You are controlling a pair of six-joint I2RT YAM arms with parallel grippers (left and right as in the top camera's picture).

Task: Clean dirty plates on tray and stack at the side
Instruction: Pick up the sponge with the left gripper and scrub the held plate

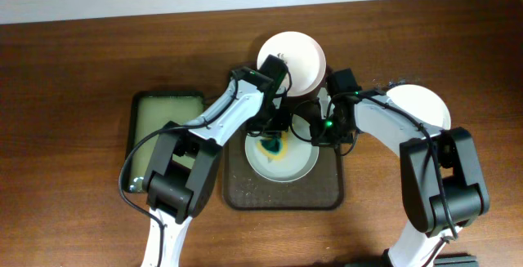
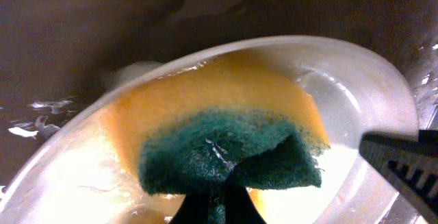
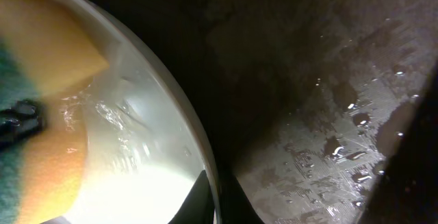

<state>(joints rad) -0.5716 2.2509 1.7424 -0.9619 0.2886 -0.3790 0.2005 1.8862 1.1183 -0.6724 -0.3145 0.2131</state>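
Note:
The plate's inside is still wet under the sponge, so my left gripper will next rub the sponge across, then lift it over the black-rimmed tray with the green inside and let go.
A white plate (image 1: 298,162) lies on the dark brown tray (image 1: 327,195) in the overhead view. My left gripper (image 1: 274,140) is shut on a yellow sponge with a green scrub face (image 2: 226,125) and presses it on the plate's wet inside (image 2: 356,107). My right gripper (image 1: 320,130) is shut on the plate's right rim (image 3: 205,148), one finger inside and one outside. The sponge also shows in the right wrist view (image 3: 48,53). A second white plate (image 1: 298,55) sits behind the tray. A third white plate (image 1: 425,105) lies to the right, partly under my right arm.
A smaller black-rimmed tray with a green inside (image 1: 163,124) stands to the left of the brown tray. The brown tray's textured floor (image 3: 328,135) is wet with drops. Brown table (image 1: 65,95) surrounds everything.

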